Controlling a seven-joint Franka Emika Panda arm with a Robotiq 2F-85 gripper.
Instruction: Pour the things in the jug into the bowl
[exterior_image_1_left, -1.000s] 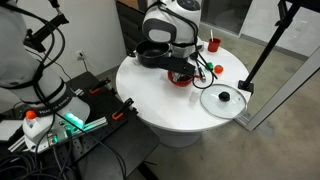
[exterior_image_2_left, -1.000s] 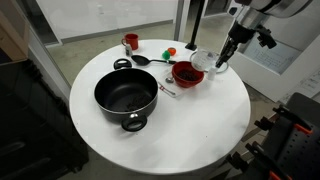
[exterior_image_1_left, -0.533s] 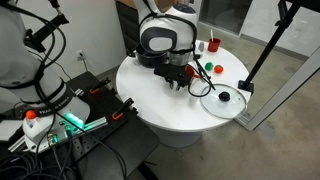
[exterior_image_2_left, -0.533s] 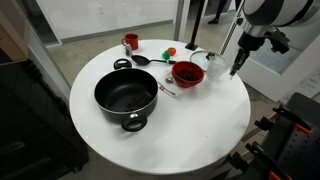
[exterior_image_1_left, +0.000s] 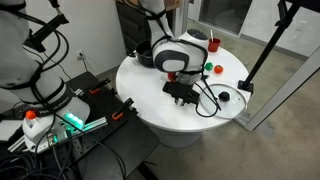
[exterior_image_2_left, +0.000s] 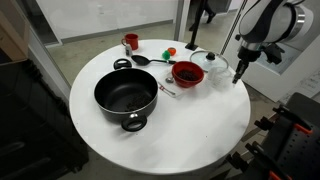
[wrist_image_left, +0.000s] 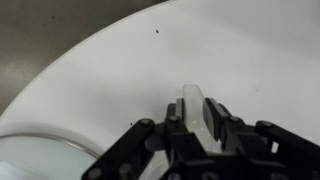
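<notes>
Next, my gripper lowers the thin whitish piece of the jug onto the bare tabletop (exterior_image_2_left: 227, 90) beside the glass lid and releases it, since that spot lies just below.
My gripper (wrist_image_left: 196, 110) is shut on a thin, whitish, translucent piece of the jug (wrist_image_left: 192, 93), held just above the white table. In both exterior views the gripper (exterior_image_2_left: 238, 72) (exterior_image_1_left: 183, 92) hangs low near the table's edge, beside the glass lid. The jug itself shows in one of them, clear and see-through, just beside the gripper. The red bowl (exterior_image_2_left: 186, 73) stands in the middle of the table, apart from the gripper, with the jug between them. In the exterior view with the arm in front, the arm mostly hides the bowl.
A black pot (exterior_image_2_left: 126, 97) stands on the left of the round table (exterior_image_2_left: 200, 130). The glass lid with black knob (exterior_image_2_left: 212, 65) (exterior_image_1_left: 225, 97) lies beside the bowl; its rim shows in the wrist view (wrist_image_left: 30, 160). A red cup (exterior_image_2_left: 130, 42), black spoon (exterior_image_2_left: 150, 60) and green piece (exterior_image_2_left: 170, 51) lie behind.
The gripper, with the jug in it, has moved from beside the bowl, past the glass lid, toward the table's edge and lower.
</notes>
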